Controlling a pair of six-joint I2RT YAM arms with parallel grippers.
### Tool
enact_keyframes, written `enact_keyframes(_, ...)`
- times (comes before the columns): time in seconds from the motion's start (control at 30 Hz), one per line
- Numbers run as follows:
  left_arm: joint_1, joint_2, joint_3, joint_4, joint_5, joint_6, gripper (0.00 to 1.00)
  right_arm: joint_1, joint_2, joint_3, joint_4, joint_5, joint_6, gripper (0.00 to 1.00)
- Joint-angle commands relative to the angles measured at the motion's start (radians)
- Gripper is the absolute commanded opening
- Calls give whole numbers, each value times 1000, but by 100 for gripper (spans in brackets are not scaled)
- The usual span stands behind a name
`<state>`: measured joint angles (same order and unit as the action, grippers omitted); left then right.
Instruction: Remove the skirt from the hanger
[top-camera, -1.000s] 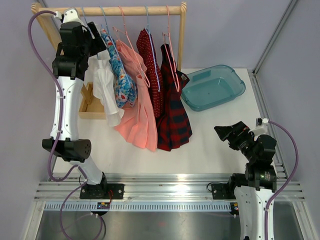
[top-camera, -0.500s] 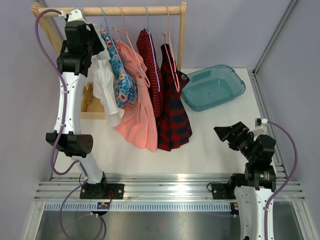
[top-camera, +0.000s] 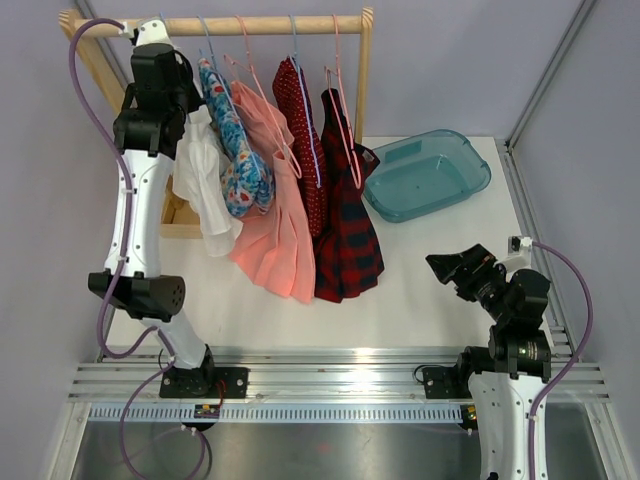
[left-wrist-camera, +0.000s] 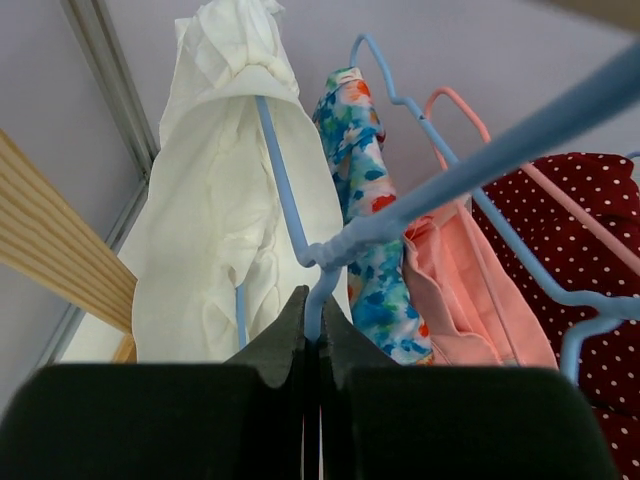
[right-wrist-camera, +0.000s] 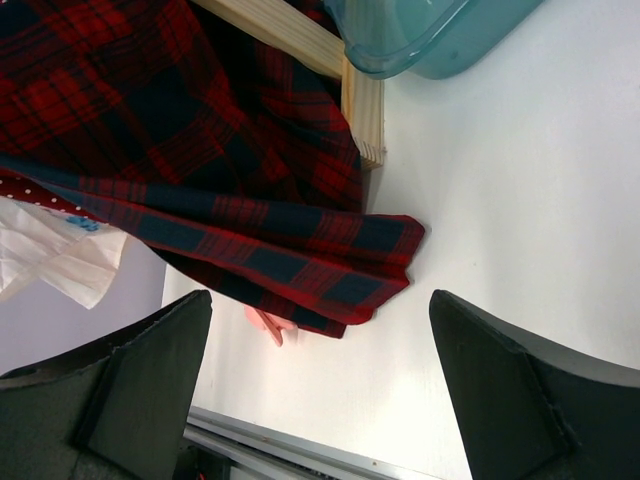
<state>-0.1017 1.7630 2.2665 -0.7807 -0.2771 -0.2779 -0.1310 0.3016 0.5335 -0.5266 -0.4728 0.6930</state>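
Observation:
I should lift my right gripper and move it across past the plaid garment onto the skirt's hem, which hangs free, because my left gripper holds the hanger (left-wrist-camera: 275, 160).
A white garment (left-wrist-camera: 215, 200), the skirt as far as I can tell, hangs on a light-blue wire hanger (left-wrist-camera: 275, 160) at the left end of the wooden rail (top-camera: 250, 22). In the top view it (top-camera: 205, 190) droops beside my raised left arm. My left gripper (left-wrist-camera: 313, 312) is shut on the hanger's twisted blue neck, just above the garment. My right gripper (right-wrist-camera: 320, 300) stands wide open low over the table at the right (top-camera: 450, 265), holding nothing, with the hem of a plaid garment (right-wrist-camera: 250, 230) ahead of it.
Along the rail hang a floral garment (top-camera: 240, 150), a salmon pleated one (top-camera: 275, 235), a red dotted one (top-camera: 300, 130) and the red-and-navy plaid one (top-camera: 345, 235). A teal tub (top-camera: 425, 172) sits at the back right. A wooden box (top-camera: 180, 218) lies under the rack.
My left gripper has closed on the blue hanger's neck. The white garment has shifted slightly. The right arm has stayed still.

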Motion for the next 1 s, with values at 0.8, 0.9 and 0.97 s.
enact_keyframes(0.8, -337, -389, -249, -70, -435, -102, 0, 580, 867, 1297, -174, 52, -242, 96)
enact_keyframes(0.9, -377, -402, -272, -72, -462, -116, 0, 865, 990, 1393, -294, 412, -352, 92)
enact_keyframes(0.97, -401, -402, -268, -98, -497, -125, 0, 1080, 1013, 1373, -236, 571, -369, 93)
